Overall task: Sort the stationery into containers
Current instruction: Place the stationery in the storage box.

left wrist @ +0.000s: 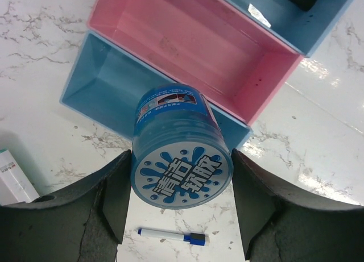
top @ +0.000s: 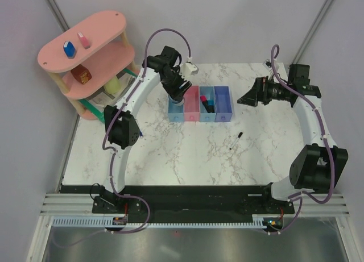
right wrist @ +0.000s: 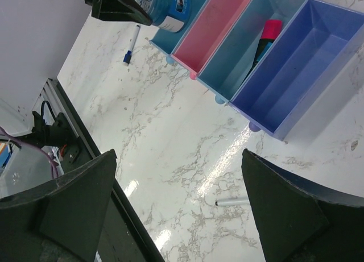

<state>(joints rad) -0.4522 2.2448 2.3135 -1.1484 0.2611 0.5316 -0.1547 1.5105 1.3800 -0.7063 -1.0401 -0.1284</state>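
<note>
The light blue bin's empty far end point(left wrist: 105, 73) is below and outward. Next I should move my left gripper outward, lower the teal-blue pot point(left wrist: 182, 171) there and release it.
My left gripper point(top: 178, 98) point(left wrist: 182, 157) is shut on the round teal-blue pot point(left wrist: 182, 171) and holds it tilted over the near edge of the light blue bin point(left wrist: 105, 83). The four joined bins point(top: 200, 103) stand in a row; the pink bin point(left wrist: 193, 52) is empty. The blue bin point(right wrist: 259, 43) holds the marker with the pink cap point(right wrist: 272, 30), and the violet-blue bin point(right wrist: 298, 69) is empty. A marker with a blue cap point(left wrist: 170, 236) lies on the table under my left gripper. The thin white pen with a black cap point(top: 235, 140) point(right wrist: 233, 202) lies below my right gripper point(top: 249, 97) point(right wrist: 179, 154), which is open and empty.
The pink oval tiered shelf point(top: 85, 40) stands at the back left, with a blue eraser point(top: 69, 49) and a pink eraser point(top: 84, 40) on top and a small orange object point(top: 83, 75) on its middle tier. A white, green-edged object point(left wrist: 12, 175) lies left of my left gripper.
</note>
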